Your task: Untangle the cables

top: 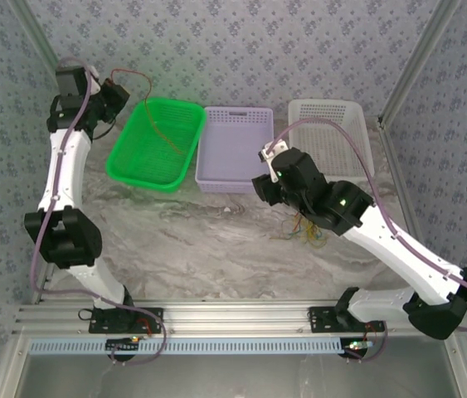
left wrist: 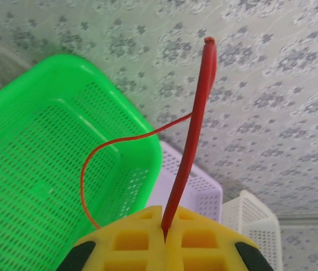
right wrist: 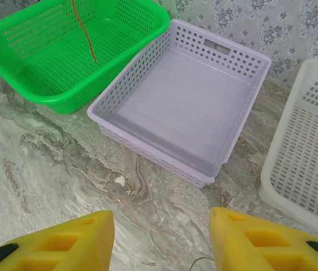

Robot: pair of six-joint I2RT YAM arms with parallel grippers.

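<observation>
The tail of the red-orange cable (left wrist: 195, 124) already hangs inside the green basket while its held end is outside. I should move my left gripper down over the basket to release it.
My left gripper (top: 117, 93) hangs high at the back left, beside the green basket (top: 125, 157), and is shut on a red-orange cable (left wrist: 195, 124). From the yellow fingertips (left wrist: 142, 237) the cable stands up, loops back and trails down into the basket, as the thin red line (top: 160, 124) over the basket shows. A small bundle of yellow, red and green cables (top: 304, 230) lies on the marble table beside my right arm. My right gripper (right wrist: 161, 243) is open over bare table in front of the purple basket (right wrist: 147, 141), with nothing between its fingers. A thin green wire end (right wrist: 195, 262) peeks in below.
Three baskets stand in a row at the back: green, purple (top: 208, 178) and white (top: 364, 133). The red cable's tail (right wrist: 85, 34) dangles over the green basket (right wrist: 62, 99). Patterned walls enclose the table, with metal frame posts at both sides.
</observation>
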